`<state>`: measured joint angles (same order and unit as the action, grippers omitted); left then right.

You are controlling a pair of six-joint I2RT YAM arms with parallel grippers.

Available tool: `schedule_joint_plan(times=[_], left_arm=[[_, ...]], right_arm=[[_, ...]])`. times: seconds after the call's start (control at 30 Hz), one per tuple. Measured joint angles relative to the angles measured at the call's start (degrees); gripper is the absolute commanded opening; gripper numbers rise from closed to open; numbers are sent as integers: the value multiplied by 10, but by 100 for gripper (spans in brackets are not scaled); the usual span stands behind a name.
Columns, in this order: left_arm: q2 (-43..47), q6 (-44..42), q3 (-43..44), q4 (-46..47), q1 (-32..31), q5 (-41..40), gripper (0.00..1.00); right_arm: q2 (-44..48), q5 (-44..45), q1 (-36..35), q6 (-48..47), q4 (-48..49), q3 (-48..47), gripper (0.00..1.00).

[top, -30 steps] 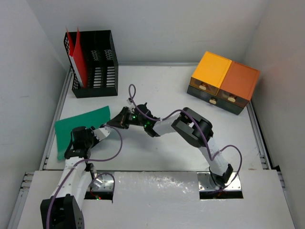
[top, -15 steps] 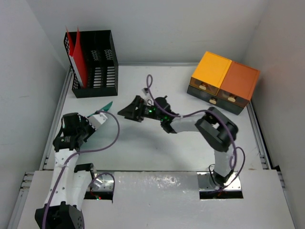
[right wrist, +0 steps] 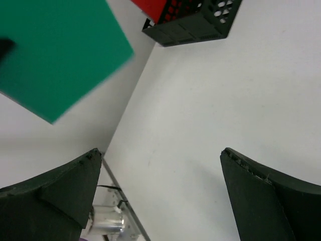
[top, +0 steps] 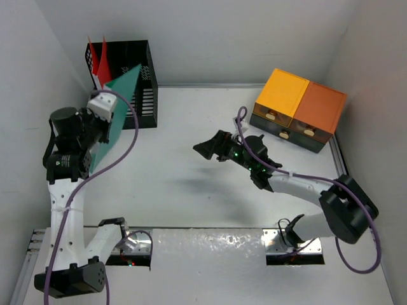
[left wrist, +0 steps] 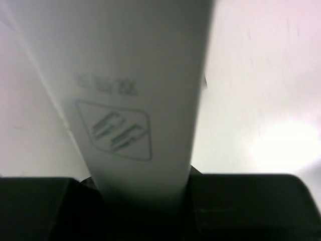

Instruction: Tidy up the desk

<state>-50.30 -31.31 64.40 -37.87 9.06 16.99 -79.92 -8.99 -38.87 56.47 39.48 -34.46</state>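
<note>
The rack's empty space beside the red folders lies outward and below, so my left gripper should carry the folder outward, lower it in and release it.
My left gripper (top: 103, 107) is raised at the far left and shut on a green folder (top: 124, 86). The folder stands on edge and tilted, its top corner right in front of the black mesh rack (top: 135, 70). In the left wrist view the folder's pale face with a printed logo (left wrist: 140, 90) rises from between the shut jaws of the left gripper (left wrist: 143, 187). My right gripper (top: 205, 145) hovers open over the middle of the white desk (top: 191, 190) with nothing in it. The right wrist view shows the right gripper (right wrist: 160, 150) spread wide over the desk (right wrist: 210, 90), with the green folder (right wrist: 55, 55) off to the upper left.
The black mesh rack (right wrist: 195, 22) at the back left holds red folders (top: 102, 63). Orange drawer boxes (top: 299, 108) stand at the back right. White walls enclose the desk, and a metal rail (top: 73, 165) runs along its left edge.
The right gripper opened, let go of the green folder and drew back to the right. The left gripper closed on the folder and lifted it from the desk up towards the rack.
</note>
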Motion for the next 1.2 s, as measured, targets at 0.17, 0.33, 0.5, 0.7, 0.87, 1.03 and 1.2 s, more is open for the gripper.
schedule_joint_plan(times=[0.17, 0.33, 0.5, 0.7, 0.87, 1.03, 1.2], left_arm=[[-14, 101, 62, 91, 0, -26, 0], [-25, 220, 30, 235, 0, -32, 0], [-90, 317, 10, 370, 0, -56, 0], [-154, 344, -30, 490, 0, -104, 0], [-185, 336, -50, 580, 0, -119, 0], [-260, 326, -52, 677, 0, -114, 0], [-349, 312, -56, 738, 0, -97, 0]], right_arm=[[67, 44, 1, -39, -35, 41, 99], [119, 78, 3, -71, -68, 58, 99], [159, 113, 5, -99, -98, 58, 99], [183, 155, 5, -123, -129, 59, 99], [183, 169, 5, -131, -164, 55, 99], [183, 180, 5, -132, -181, 42, 99], [182, 195, 5, -138, -205, 26, 99]])
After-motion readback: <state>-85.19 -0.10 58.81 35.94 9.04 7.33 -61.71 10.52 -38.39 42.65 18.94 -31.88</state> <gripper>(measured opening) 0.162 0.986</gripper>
